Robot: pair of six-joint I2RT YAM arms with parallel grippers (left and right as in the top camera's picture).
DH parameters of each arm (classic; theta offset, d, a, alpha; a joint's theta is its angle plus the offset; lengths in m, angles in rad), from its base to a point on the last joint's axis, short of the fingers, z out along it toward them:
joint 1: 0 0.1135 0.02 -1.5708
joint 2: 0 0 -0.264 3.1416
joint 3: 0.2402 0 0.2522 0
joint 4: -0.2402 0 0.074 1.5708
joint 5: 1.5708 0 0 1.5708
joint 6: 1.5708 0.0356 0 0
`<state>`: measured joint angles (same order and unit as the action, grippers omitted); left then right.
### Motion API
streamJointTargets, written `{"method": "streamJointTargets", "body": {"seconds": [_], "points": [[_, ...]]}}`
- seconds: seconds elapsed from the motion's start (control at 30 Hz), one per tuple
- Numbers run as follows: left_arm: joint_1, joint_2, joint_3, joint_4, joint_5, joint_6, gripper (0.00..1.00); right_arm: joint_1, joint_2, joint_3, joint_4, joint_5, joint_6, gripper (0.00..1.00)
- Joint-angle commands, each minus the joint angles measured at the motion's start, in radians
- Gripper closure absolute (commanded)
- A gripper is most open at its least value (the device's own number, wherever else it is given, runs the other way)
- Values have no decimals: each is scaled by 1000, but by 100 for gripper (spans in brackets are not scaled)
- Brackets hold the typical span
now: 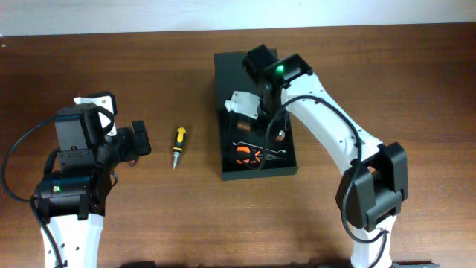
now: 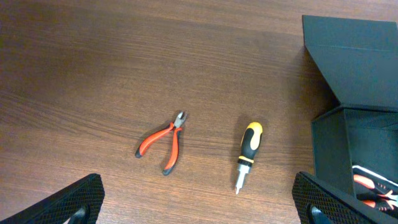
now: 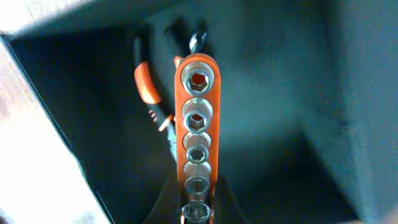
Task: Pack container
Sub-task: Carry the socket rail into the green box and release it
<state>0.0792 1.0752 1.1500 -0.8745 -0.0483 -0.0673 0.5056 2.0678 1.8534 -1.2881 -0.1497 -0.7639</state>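
Note:
I will next lower my right gripper and pull it back over the orange-handled tool (image 3: 159, 117), below and back from it, to release the socket bar (image 3: 197, 118) inside the container.
The container (image 1: 227, 74) is a dark green-black box in the middle of the table, with its flap lid lying open at the far side. My right gripper (image 1: 269, 123) reaches into it and is shut on an orange socket rail (image 3: 197, 118) that holds several sockets. In the right wrist view the fingers (image 3: 193, 199) clamp the rail's lower end over the container's dark inside (image 3: 280, 93). An orange-handled tool (image 1: 245, 155) lies in the box and also shows in the right wrist view (image 3: 146, 84). My left gripper (image 1: 141, 141) is open and empty above the table, left of the container.
A yellow-and-black screwdriver (image 1: 178, 141) lies on the wood between my left gripper and the container; it also shows in the left wrist view (image 2: 249, 146). Red-handled pliers (image 2: 165, 140) lie left of it. The container's near wall (image 2: 326, 149) stands at the right.

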Motion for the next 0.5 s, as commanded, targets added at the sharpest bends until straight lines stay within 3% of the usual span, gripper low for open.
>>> {"method": "streamJointTargets", "body": {"seconds": [0.0,0.17,0.23,0.4,0.43,0.47], "points": [[4,-4,12,-1,8,19,1,3,7,-111,38,-25,-10,96],[4,-4,12,-1,8,19,1,3,7,-202,72,-33,-6,96],[4,-4,12,-1,8,19,1,3,7,-210,74,-43,-6,90],[4,-4,12,-3,8,19,1,3,7,-210,70,-67,-6,60],[4,-4,12,-4,8,19,1,3,7,-210,70,-72,-6,47],[4,-4,12,-8,8,19,1,3,7,-210,72,-72,-6,26]]}}
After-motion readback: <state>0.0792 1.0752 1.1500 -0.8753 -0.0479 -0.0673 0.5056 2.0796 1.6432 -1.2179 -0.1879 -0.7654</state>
